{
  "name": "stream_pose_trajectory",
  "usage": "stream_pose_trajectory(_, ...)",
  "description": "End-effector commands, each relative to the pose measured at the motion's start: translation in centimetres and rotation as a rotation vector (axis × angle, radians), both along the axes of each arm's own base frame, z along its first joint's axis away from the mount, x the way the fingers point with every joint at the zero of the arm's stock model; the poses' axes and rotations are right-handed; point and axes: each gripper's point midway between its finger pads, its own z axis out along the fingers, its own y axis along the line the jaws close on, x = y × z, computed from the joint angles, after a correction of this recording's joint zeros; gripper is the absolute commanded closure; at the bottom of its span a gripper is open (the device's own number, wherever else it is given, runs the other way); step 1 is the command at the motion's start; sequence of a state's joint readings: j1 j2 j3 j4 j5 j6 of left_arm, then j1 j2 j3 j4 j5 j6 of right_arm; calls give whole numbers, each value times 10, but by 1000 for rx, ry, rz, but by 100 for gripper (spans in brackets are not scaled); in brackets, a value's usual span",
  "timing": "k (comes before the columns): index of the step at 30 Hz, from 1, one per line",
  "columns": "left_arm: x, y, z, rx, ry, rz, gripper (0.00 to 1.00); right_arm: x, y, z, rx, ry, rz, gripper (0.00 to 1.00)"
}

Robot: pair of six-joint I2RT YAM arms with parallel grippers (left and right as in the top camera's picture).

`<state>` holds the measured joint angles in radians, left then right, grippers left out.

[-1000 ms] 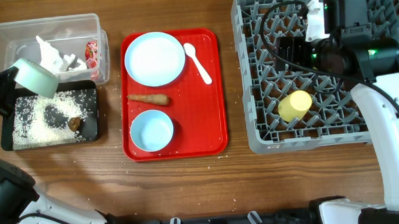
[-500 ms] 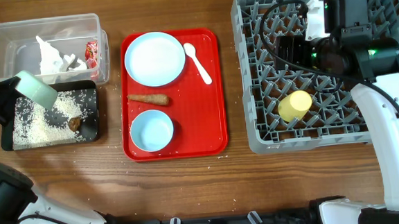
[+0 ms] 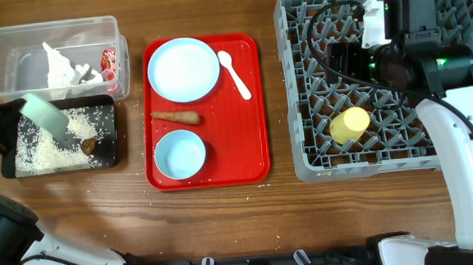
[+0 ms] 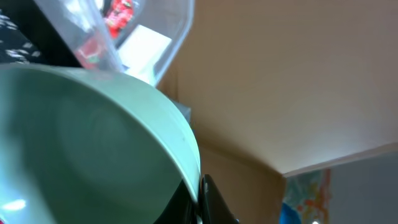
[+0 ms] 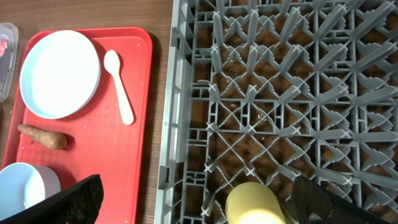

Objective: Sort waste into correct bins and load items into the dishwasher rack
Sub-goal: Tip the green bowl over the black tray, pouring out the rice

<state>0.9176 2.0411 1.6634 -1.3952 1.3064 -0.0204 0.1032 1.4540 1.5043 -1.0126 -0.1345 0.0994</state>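
Note:
My left gripper swings right in the overhead view to the bare red tray by the spoon next. There it levels the bowl, lowers it and releases it.
My left gripper (image 3: 20, 113) is shut on the rim of a pale green bowl (image 3: 46, 118), held tilted on edge over the black tray (image 3: 106, 157). In the left wrist view the bowl (image 4: 93, 143) fills the lower left of the frame, its rim pinched between my fingertips (image 4: 208, 199). White crumbs (image 3: 44, 144) and a brown lump (image 3: 88, 146) lie in the black tray. The clear tub (image 3: 17, 35) holds a white scrap (image 3: 64, 69) and a red wrapper (image 3: 109, 60). My right gripper (image 3: 343, 64) hangs open over the dishwasher rack (image 3: 304, 157), above the yellow cup (image 3: 350, 125).
The red serving tray (image 3: 255, 160) carries a pale blue plate (image 3: 183, 68), a white spoon (image 3: 234, 73), a brown carrot-shaped stick (image 3: 175, 117) and a pale blue bowl (image 3: 179, 154). Stray crumbs dot the wooden table around the tray.
The left gripper has carried the green bowl down from the tub's front edge to over the black tray, tipping it further. The right arm has not moved.

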Motion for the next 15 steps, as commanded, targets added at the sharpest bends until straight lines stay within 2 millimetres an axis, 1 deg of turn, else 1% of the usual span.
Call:
stream_pose_trajectory(1,4,-3,21,-49,-129,11,96,1,4,4,1,-13,27,2)
stream_pose_trajectory(2,4,-4,21,-30,-149,4,96,1,4,4,1,-12,26,2)
stream_pose_trajectory(4,1,-5,11,-2,-100,-12,96,1,4,5,2,-14,27,2)
stream_pose_trajectory(6,0,-20,16,-64,-65,-30,96,2,4,5,2,-17,27,2)
stream_pose_trajectory(8,2,-37,29,-54,-125,-68,96,2,4,5,2,-20,27,2)
stream_pose_trajectory(10,4,-73,43,20,-201,-173,96,2,4,5,4,-19,27,2)
stream_pose_trajectory(11,6,-94,46,51,-203,-241,96,2,5,6,7,-19,29,2)
stream_pose_trajectory(12,10,-121,50,75,-220,-318,96,2,6,6,13,-22,32,2)
stream_pose_trajectory(13,13,-140,52,93,-239,-375,96,3,6,6,13,-22,32,2)
stream_pose_trajectory(15,20,-198,52,134,-297,-542,96,2,6,6,12,-22,33,2)
